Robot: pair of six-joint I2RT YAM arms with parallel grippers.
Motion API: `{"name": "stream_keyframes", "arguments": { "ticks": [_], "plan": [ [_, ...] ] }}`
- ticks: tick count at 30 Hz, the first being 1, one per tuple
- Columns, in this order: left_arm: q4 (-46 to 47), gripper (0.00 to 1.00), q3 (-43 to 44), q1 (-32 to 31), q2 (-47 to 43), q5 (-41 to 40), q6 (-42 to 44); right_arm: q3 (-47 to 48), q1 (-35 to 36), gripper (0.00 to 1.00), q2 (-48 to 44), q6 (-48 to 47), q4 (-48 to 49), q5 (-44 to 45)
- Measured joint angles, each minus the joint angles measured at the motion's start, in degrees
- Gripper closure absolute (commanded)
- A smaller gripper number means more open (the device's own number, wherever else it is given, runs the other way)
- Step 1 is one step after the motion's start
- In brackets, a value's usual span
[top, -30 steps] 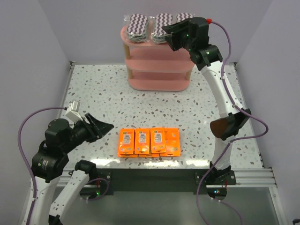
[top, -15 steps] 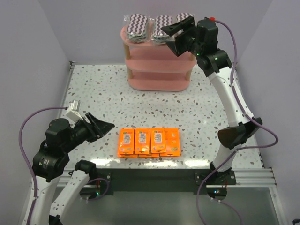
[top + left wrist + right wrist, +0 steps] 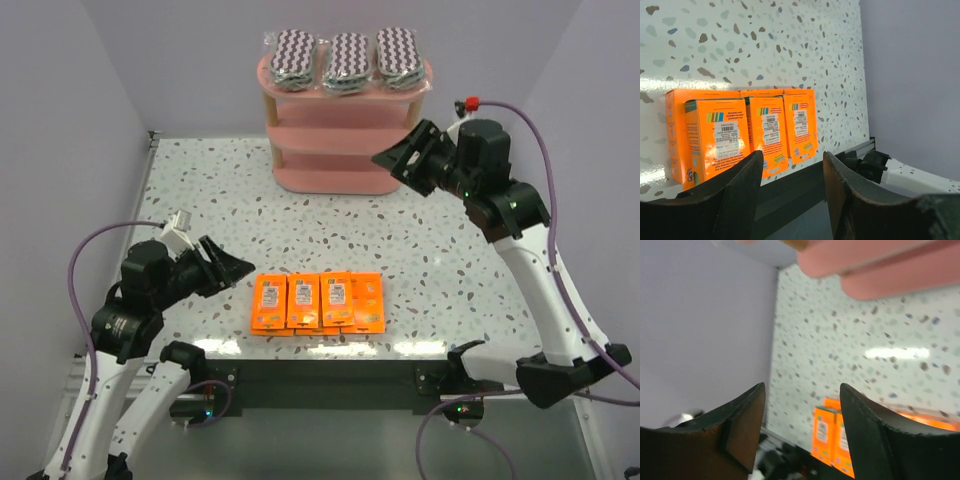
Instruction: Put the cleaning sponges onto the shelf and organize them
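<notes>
My right gripper will descend back onto the small orange packet's near corner (image 3: 350, 321) by the uncovered packet, clear of neighbours, since that corner lies below and back from the gripper.
Three zigzag-patterned sponge packs (image 3: 347, 59) lie side by side on the top board of the pink shelf (image 3: 340, 132). A row of orange sponge packets (image 3: 318, 302) lies flat near the table's front edge, and it also shows as orange packets (image 3: 740, 132) and orange packets (image 3: 832, 440). My right gripper (image 3: 392, 160) hangs open and empty in front of the shelf's right end, apart from it. The right gripper (image 3: 802, 387) looks down the table, with the shelf (image 3: 880, 265) blurred at the top. My left gripper (image 3: 238, 270) is open and empty just left of the orange row; nothing lies between the left gripper's (image 3: 792, 157) jaws.
The shelf stands at the back centre against the lilac wall. The speckled table has a dark metal rail (image 3: 330, 370) along its front edge. Lilac walls close in the left and right sides.
My right gripper has drawn back from the shelf's top, down and to the right, leaving the third zigzag pack there. My left arm has shifted slightly right.
</notes>
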Motion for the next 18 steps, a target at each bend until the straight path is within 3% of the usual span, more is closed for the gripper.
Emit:
{"name": "stream_keyframes", "arguments": {
  "ticks": [4, 7, 11, 14, 18],
  "plan": [
    [1.53, 0.44, -4.61, 0.00, 2.34, 0.42, 1.42, -17.84, 2.12, 0.30, -9.75, -8.37, -5.40, -1.09],
    [1.84, 0.45, -7.74, 0.00, 3.61, 0.70, 2.10, -29.77, 6.45, 0.31, -16.15, -9.55, -9.99, -1.16],
    [2.49, 0.45, -9.46, 0.00, 4.42, 0.92, 2.45, -45.59, 15.50, 0.32, -28.30, -3.13, -10.36, -1.92],
    [2.84, 0.45, -9.49, 0.00, 4.35, 0.94, 2.47, -51.82, 23.19, 0.31, -34.64, 4.20, -9.66, -1.22],
    [2.99, 0.45, -9.49, 0.00, 3.48, 0.92, 2.47, -54.77, 31.65, 0.29, -33.97, 12.35, -5.11, -0.11]
  ]
}}
